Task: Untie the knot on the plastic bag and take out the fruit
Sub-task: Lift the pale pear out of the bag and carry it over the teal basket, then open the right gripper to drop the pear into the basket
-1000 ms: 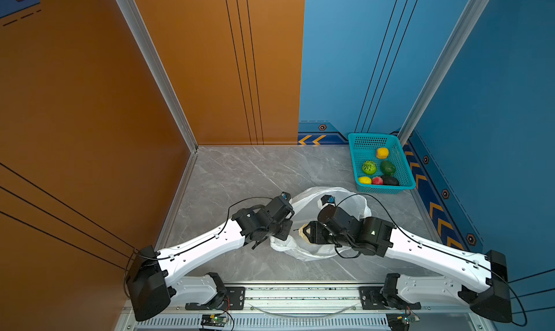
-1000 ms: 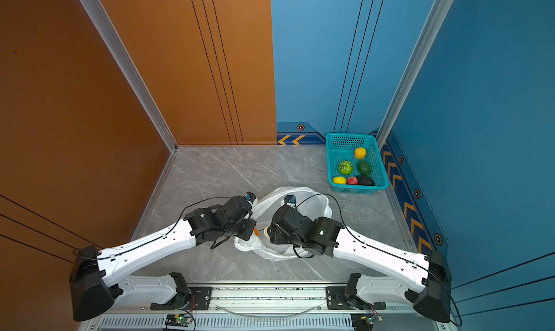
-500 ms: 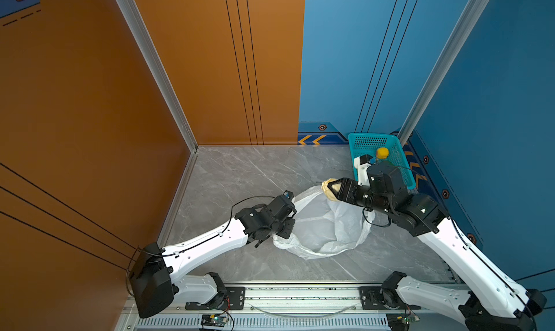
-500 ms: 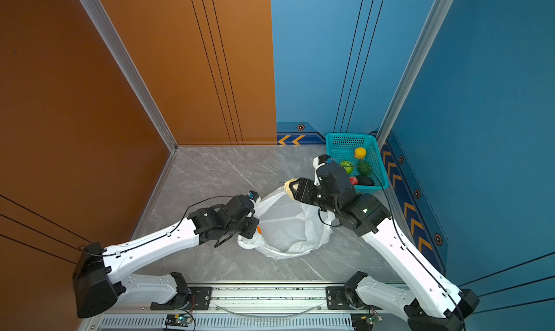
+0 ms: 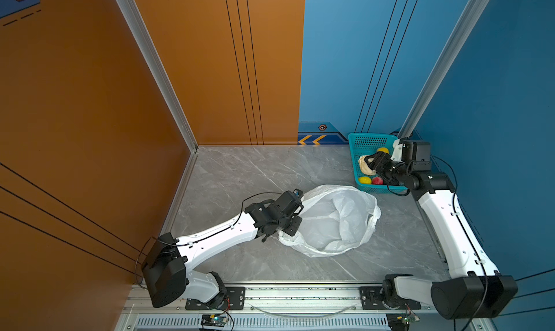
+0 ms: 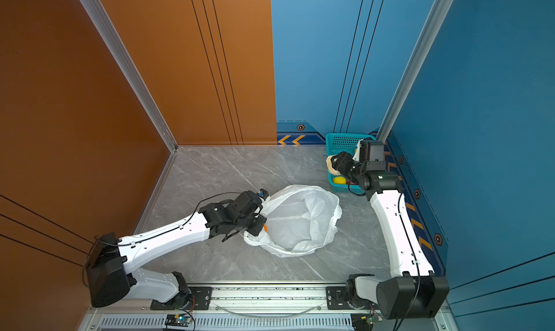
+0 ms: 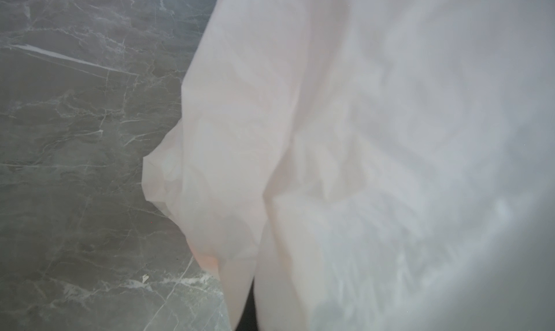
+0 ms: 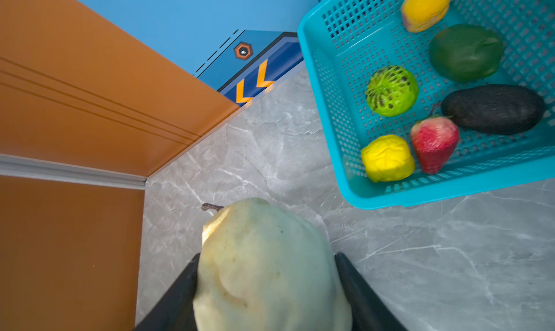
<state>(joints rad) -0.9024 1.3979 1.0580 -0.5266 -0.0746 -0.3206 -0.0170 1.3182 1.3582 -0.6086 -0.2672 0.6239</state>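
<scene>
My right gripper will carry the cream fruit [image 8: 264, 269] over, go down and release it, because the bare bottom of the basket by the melon ball is still ahead of the gripper and lower down, toward the basket's blue side.
The white plastic bag [image 5: 336, 221] [image 6: 300, 221] lies on the grey floor with its mouth gaping; the knot is not visible. My left gripper [image 5: 292, 224] [image 6: 259, 226] is shut on the bag's left edge, and the plastic bag [image 7: 360, 134] hides its fingers in the left wrist view. A small orange thing [image 6: 265, 228] shows beside it. My right gripper [image 5: 371, 164] [image 6: 335, 164] [image 8: 267, 260] is shut on a cream knobbly fruit [image 5: 364, 164] [image 8: 264, 269] at the left rim of the teal basket [image 5: 369, 140] [image 8: 330, 89].
The basket stands in the back right corner and holds a lemon [image 8: 387, 158], red apple [image 8: 434, 143], avocado [image 8: 492, 109], green melon ball [image 8: 392, 91], green mango [image 8: 465, 52] and a yellow-orange fruit [image 8: 425, 7]. Orange and blue walls close in three sides.
My right arm has lifted the cream fruit out of the bag and carried it back and right to the basket. The left gripper has kept its hold on the bag.
</scene>
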